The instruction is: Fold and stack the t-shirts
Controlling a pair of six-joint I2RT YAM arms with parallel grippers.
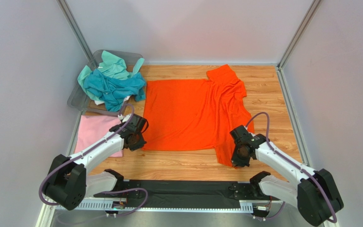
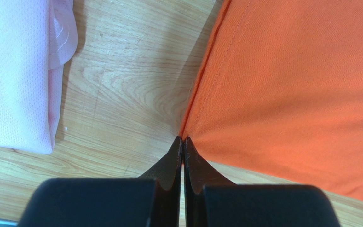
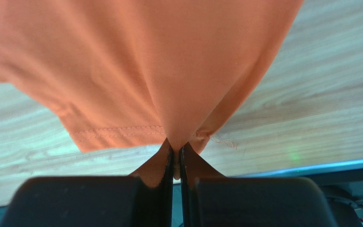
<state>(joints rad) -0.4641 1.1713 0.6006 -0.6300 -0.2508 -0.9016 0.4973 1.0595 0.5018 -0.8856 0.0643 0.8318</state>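
The sleeve jutting past the near edge of the t-shirt's body goes outward in my right gripper onto the orange t-shirt's creased chest next. The gripper releases it there, since the chest lies outward of the gripper.
The bright orange t-shirt (image 1: pixel 188 113) lies spread over the middle of the wooden table. My left gripper (image 1: pixel 136 140) is shut on its near left hem corner, as the left wrist view (image 2: pixel 183 138) shows, with orange cloth (image 2: pixel 292 90) running off to the right. My right gripper (image 1: pixel 238 158) is shut on the shirt's near right sleeve, seen pinched between the fingers in the right wrist view (image 3: pixel 175 146). A folded pale pink t-shirt (image 1: pixel 98 134) lies flat at the left, also in the left wrist view (image 2: pixel 15 71). Teal (image 1: pixel 112 87) and mint green (image 1: pixel 114 65) shirts are heaped in the bin.
The grey see-through plastic bin (image 1: pixel 77 98) stands at the back left. White walls with metal posts close in the table on three sides. A black strip (image 1: pixel 183 189) runs along the near edge between the arm bases.
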